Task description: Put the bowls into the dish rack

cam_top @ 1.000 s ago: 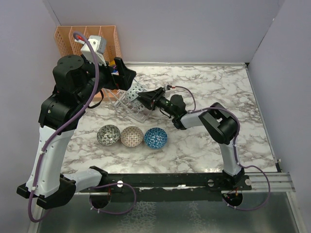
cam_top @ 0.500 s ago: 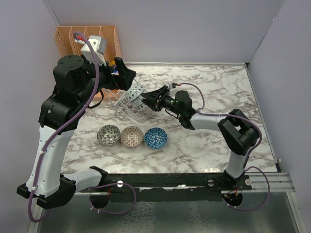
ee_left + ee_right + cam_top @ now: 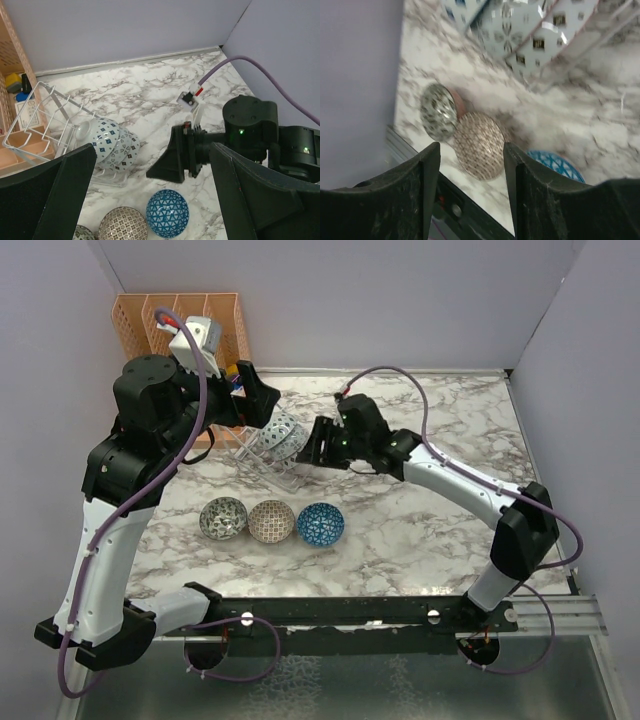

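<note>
Next, my empty right gripper moves back and down onto the blue bowl's near rim beside the beige-brown bowl. The blue bowl point(image 3: 167, 212) sits at the row's end nearest it.
Three bowls sit in a row on the marble table: grey-black point(image 3: 223, 518), beige-brown point(image 3: 271, 521) and blue point(image 3: 320, 523). At least two more bowls point(image 3: 281, 434) stand on edge in the white wire dish rack point(image 3: 283, 474), white patterned outsides showing. My right gripper point(image 3: 308, 449) is open and empty, just right of the racked bowls. In its wrist view point(image 3: 472, 195) the beige bowl point(image 3: 480, 145) shows between the fingers. My left gripper point(image 3: 256, 398) is open and empty above the rack's far-left side. It looks down point(image 3: 155, 200) on the blue bowl point(image 3: 167, 212).
An orange perforated organiser point(image 3: 190, 325) stands at the back left against the wall. A white wire frame point(image 3: 35, 122) forms the dish rack. Grey walls close the table on the left, back and right. The arm rail point(image 3: 350, 615) runs along the near edge.
My right arm has swung its elbow out to the right and risen, and its gripper has drawn slightly back from the racked bowls. The left arm and the bowls have not moved.
</note>
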{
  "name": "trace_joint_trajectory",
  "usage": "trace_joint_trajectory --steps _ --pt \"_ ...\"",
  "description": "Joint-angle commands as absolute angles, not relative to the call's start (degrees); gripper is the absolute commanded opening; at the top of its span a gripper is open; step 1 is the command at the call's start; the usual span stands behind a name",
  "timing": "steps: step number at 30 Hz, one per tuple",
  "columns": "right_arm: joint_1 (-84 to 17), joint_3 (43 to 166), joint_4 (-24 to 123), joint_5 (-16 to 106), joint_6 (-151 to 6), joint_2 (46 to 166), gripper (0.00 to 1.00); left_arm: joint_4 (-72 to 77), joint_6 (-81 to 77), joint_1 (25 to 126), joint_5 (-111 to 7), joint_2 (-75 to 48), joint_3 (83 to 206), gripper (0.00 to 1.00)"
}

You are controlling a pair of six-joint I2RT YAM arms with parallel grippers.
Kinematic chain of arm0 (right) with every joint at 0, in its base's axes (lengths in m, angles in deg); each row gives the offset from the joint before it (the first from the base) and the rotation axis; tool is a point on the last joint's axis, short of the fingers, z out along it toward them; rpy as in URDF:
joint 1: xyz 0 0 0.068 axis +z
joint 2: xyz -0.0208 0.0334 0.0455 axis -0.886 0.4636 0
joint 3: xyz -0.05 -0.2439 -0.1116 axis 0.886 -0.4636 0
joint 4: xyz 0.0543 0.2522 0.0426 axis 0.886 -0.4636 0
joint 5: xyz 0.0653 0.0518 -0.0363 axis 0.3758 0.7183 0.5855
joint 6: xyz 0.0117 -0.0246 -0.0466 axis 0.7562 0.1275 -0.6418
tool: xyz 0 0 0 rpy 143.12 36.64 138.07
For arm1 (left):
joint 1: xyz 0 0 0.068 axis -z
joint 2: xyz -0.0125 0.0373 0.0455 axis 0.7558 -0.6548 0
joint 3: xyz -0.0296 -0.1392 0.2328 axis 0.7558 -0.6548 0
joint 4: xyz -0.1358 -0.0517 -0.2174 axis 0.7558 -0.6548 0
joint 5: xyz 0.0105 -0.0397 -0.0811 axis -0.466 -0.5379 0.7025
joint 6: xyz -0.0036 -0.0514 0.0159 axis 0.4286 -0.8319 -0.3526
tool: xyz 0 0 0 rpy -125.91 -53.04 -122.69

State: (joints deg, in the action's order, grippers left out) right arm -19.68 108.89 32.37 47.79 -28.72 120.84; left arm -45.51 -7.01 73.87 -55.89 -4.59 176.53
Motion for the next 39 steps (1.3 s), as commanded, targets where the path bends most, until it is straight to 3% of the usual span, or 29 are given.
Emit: trace_joint_trajectory --steps 1,6,11,30,39 --pt "-12.51 112.32 7.15 39.85 -42.89 121.11 0.54 -46.45 -6.57 74.06 -57.62 -3.74 176.33 0.99" --pt "-6.76 108.94 3.59 35.83 -45.70 118.10 0.54 -46.60 -6.55 74.06 -57.81 -3.56 176.13 0.99" --pt "-3.17 104.06 11.23 41.74 -55.84 116.11 0.54 -46.48 -6.83 74.06 -57.18 -3.55 175.86 0.99" --pt "1.31 103.25 19.41 44.30 -67.11 126.75 0.54 -46.90 -6.42 74.10 -59.26 -2.59 174.98 0.99" --pt "1.69 104.08 16.46 33.77 -65.06 130.23 0.51 -46.93 -5.97 74.06 -59.43 -2.89 174.72 0.99"
